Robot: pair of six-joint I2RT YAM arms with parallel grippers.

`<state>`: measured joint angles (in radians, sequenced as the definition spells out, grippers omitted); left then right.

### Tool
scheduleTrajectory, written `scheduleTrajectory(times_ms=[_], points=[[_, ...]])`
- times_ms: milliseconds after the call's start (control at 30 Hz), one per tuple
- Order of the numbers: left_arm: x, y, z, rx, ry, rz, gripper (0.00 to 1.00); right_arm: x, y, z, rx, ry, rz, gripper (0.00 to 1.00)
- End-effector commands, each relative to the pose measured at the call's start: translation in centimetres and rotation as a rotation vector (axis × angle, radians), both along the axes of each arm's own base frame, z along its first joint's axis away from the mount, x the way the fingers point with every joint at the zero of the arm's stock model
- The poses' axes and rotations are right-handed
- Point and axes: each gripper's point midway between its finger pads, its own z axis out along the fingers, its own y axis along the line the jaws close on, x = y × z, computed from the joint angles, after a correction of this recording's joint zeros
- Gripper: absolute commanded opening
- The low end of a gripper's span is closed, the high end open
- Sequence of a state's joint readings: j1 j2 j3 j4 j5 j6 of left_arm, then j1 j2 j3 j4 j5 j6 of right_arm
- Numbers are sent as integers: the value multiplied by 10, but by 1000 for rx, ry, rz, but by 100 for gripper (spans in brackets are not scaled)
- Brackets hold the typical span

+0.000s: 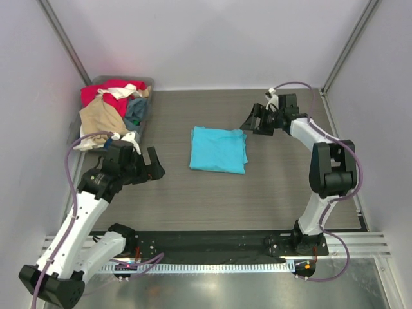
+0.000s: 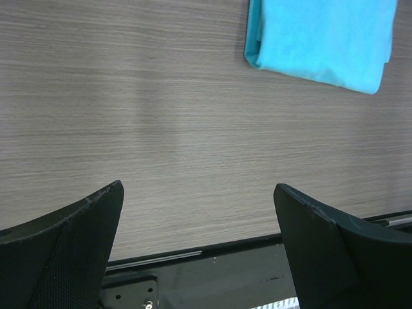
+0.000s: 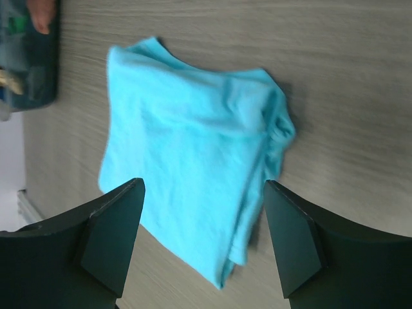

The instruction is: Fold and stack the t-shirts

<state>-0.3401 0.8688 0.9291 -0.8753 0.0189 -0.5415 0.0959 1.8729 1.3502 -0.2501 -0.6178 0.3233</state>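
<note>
The turquoise shirt's layered side edge lies toward my right gripper, so it needs to lower, already open, and come back a little to close on the middle of that shirt edge (image 1: 245, 145) (image 3: 259, 180).
A folded turquoise t-shirt (image 1: 218, 149) lies flat in the middle of the table; it also shows in the left wrist view (image 2: 322, 38) and the right wrist view (image 3: 193, 154). Red (image 1: 112, 90), tan (image 1: 101, 118), cream-white (image 1: 125, 137) and dark blue-grey (image 1: 136, 111) shirts are heaped in the bin at the back left. My left gripper (image 1: 147, 163) is open and empty, left of the turquoise shirt. My right gripper (image 1: 253, 120) is open and empty, just right of the shirt's far right corner. Its open fingers (image 3: 116, 225) hang above the shirt.
The clear grey plastic bin (image 1: 149, 82) stands at the back left against the wall. The black base rail (image 1: 212, 241) runs along the near edge. White walls enclose the table on three sides.
</note>
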Motion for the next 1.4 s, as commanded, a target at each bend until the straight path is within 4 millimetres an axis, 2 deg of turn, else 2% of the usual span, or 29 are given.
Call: scheduleTrajectory(times_ms=[0, 167, 300, 467, 567, 600, 667, 700, 733, 767, 833, 867, 1000, 1067, 1133, 1200, 1233, 1267, 1300, 1367], points=[[-1, 3, 12, -6, -69, 0, 100, -24, -27, -36, -145, 67, -94, 81], [-1, 3, 15, -27, -116, 5, 100, -36, -16, -57, -133, 117, -56, 80], [-1, 3, 15, -30, -122, 6, 100, -34, -6, -70, -116, 139, -41, 79], [-1, 3, 14, -33, -122, 8, 100, -29, 7, -85, -115, 159, -29, 69], [0, 3, 14, -33, -124, 9, 100, -25, 10, -98, -151, 176, -49, 56], [0, 2, 15, -35, -125, 7, 100, -23, 11, -103, -159, 182, -51, 43], [0, 2, 14, -34, -122, 8, 100, -22, 8, -112, -188, 197, -77, 24], [0, 3, 14, -33, -122, 9, 100, -20, 6, -115, -202, 202, -88, 10], [0, 2, 13, -32, -121, 8, 100, -18, 1, -119, -232, 203, -96, 4], [0, 2, 14, -34, -123, 9, 100, -21, -22, -128, -352, 223, -134, 1], [-1, 2, 14, -37, -126, 9, 100, -16, -49, -126, -473, 216, -188, 1], [1, 7, 14, -22, -134, 30, 100, -11, -71, -124, -562, 199, -237, 1], [1, 4, 15, -34, -143, 19, 100, 12, -133, -101, -690, 165, -384, 1], [2, 4, 14, -31, -138, 18, 100, 20, -156, -95, -767, 153, -436, 1], [1, 1, 13, -42, -129, 3, 100, 34, -192, -79, -905, 115, -517, 1], [0, -1, 13, -45, -126, -3, 100, 51, -218, -71, -1009, 93, -567, 1], [0, -1, 13, -48, -128, -3, 100, 58, -231, -68, -1054, 86, -551, 1], [1, 0, 12, -45, -126, -2, 100, 67, -234, -69, -1080, 73, -523, 1], [1, -1, 12, -47, -125, -6, 100, 84, -251, -68, -1103, 61, -541, 1], [1, -1, 9, -43, -116, -5, 100, 99, -279, -67, -1163, 56, -531, 1]])
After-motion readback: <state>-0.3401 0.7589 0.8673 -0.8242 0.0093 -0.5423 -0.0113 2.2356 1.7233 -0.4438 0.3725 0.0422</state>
